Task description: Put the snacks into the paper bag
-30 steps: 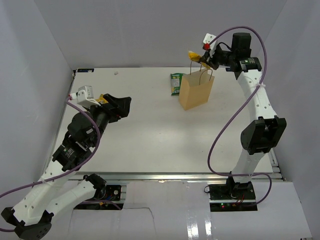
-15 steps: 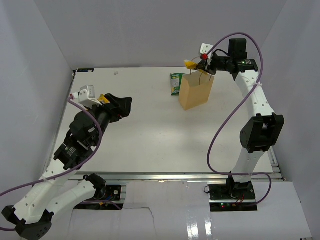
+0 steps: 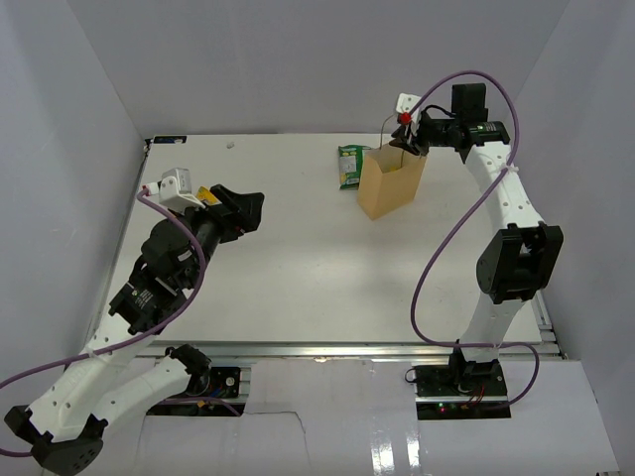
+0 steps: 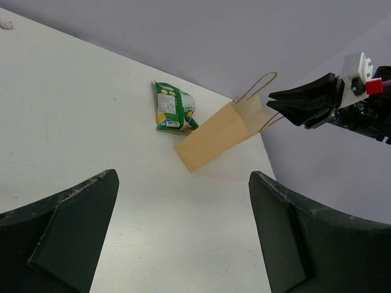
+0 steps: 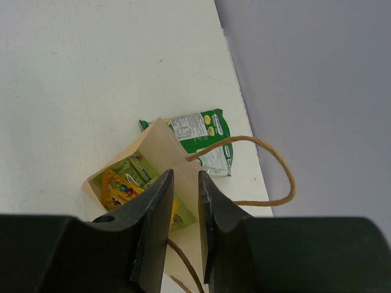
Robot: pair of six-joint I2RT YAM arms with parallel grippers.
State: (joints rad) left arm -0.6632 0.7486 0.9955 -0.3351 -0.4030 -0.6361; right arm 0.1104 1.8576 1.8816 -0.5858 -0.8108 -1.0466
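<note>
My left gripper should move down and to the left in the top view next, onto the yellow packet on the tabletop, because the packet is outside the bag.
The tan paper bag [image 3: 389, 188] stands upright at the back right of the table, handles up. My right gripper [image 3: 405, 139] hovers just above its open mouth, jaws a little apart and empty. The right wrist view looks down past the gripper [image 5: 184, 176] into the bag [image 5: 160, 146]. Inside it lie a green packet [image 5: 137, 166] and a yellow packet [image 5: 175, 213]. A green pouch [image 3: 348, 166] lies flat on the table behind the bag, touching it. My left gripper [image 3: 248, 208] hangs wide open and empty over the left side, far from the bag [image 4: 217, 137].
White walls close in the table on the left, back and right. The bag stands near the table's back right corner. A small white scrap [image 3: 230, 145] lies at the far left back.
My right gripper came down over the bag's mouth and parted its jaws. The yellow packet it held has left them and now lies inside the bag. The left arm barely moved.
</note>
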